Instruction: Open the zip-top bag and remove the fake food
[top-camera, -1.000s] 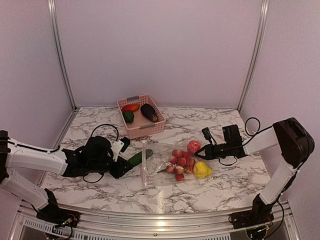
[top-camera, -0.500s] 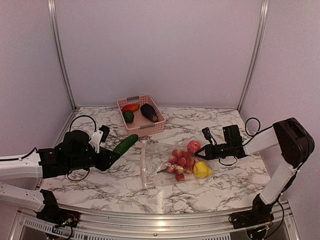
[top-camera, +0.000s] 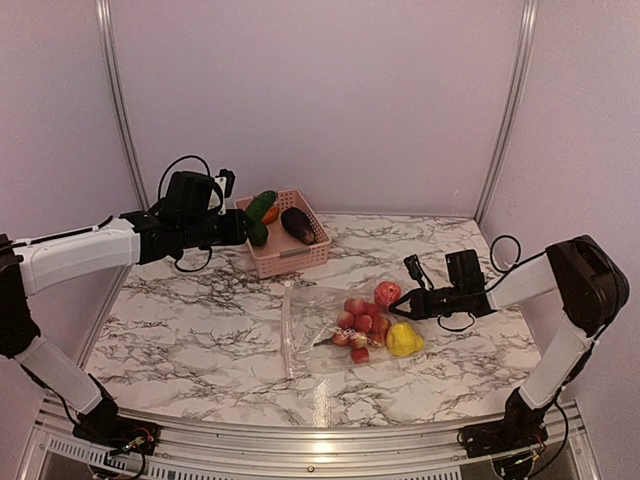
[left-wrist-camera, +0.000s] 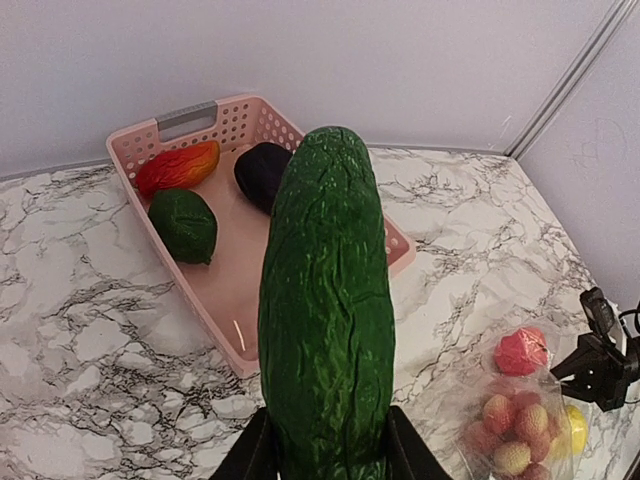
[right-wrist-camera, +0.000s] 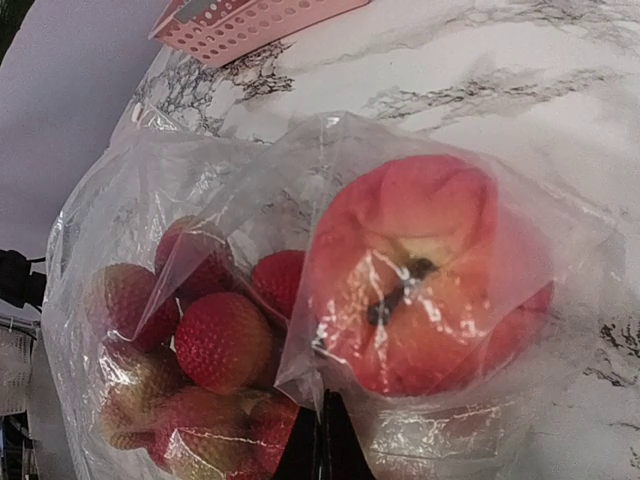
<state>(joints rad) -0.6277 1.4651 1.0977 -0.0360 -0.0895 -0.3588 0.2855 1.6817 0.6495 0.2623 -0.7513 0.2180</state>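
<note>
The bare bottom of the basket shows in the gap between the dark green oval fruit and the eggplant. My left gripper needs to carry the cucumber outward and then lower it into that gap.
The clear zip-top bag (top-camera: 325, 335) lies flat on the marble table with its zip strip to the left. Inside it are a cluster of red balls (top-camera: 360, 325), a pinkish-red round fruit (top-camera: 387, 292) and a yellow lumpy fruit (top-camera: 404, 340). My right gripper (top-camera: 398, 308) is shut on the bag's right edge; its wrist view shows the gripper (right-wrist-camera: 322, 440) pinching the plastic (right-wrist-camera: 200, 190) below the pinkish-red fruit (right-wrist-camera: 420, 270). My left gripper (top-camera: 242, 222) is shut on a long green cucumber (top-camera: 262, 205) and holds it over the pink basket; in its wrist view the gripper (left-wrist-camera: 325, 450) grips the cucumber (left-wrist-camera: 325, 300).
The pink slotted basket (top-camera: 290, 258) stands at the back, also in the left wrist view (left-wrist-camera: 130, 165). It holds a dark purple eggplant (left-wrist-camera: 262, 172), a dark green oval fruit (left-wrist-camera: 184, 224) and an orange-red fruit (left-wrist-camera: 178, 167). Metal posts line the back corners.
My left arm has lifted the cucumber from beside the bag's mouth and carried it back and up, over the basket. The right gripper and the bag have not moved.
</note>
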